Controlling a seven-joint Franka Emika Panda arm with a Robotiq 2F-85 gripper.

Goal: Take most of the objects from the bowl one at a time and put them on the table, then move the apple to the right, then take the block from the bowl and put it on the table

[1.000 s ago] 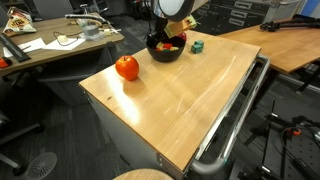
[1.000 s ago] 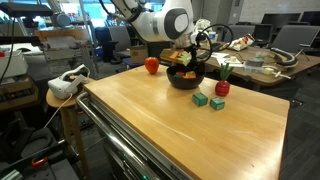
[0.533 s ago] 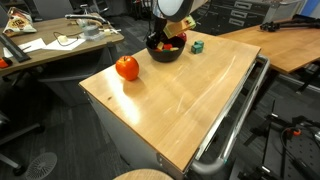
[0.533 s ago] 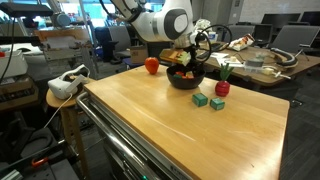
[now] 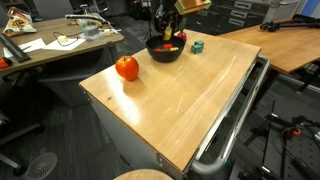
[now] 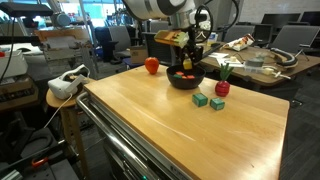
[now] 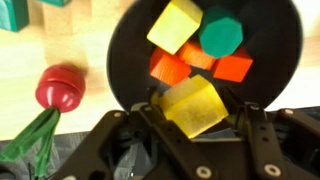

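Note:
I need to carry the yellow block past the bowl's rim next with my gripper, then lower it and release it on the bare tabletop beside the green blocks, because that spot is empty.
My gripper (image 7: 196, 112) is shut on a yellow block (image 7: 192, 100) and holds it just above the black bowl (image 7: 130, 60). In the bowl lie another yellow block (image 7: 175, 24), a green block (image 7: 221, 32) and orange-red blocks (image 7: 170, 68). In both exterior views the gripper (image 5: 166, 33) (image 6: 188, 62) hangs over the bowl (image 5: 165, 51) (image 6: 186, 79) at the far part of the light wooden table (image 5: 190, 100) (image 6: 150, 120). The red-orange apple (image 5: 127, 68) (image 6: 152, 65) rests on the table beside the bowl.
Two green blocks (image 6: 201, 99) (image 6: 217, 102) and a red toy with a green stalk (image 6: 221, 88) (image 7: 60, 87) lie on the table near the bowl. A metal rail (image 5: 235, 120) runs along one table edge. A cluttered desk (image 5: 50, 45) stands beyond.
The jaws have shut on the yellow block, and the gripper has risen out of the bowl with it. The apple and the blocks on the table have not moved.

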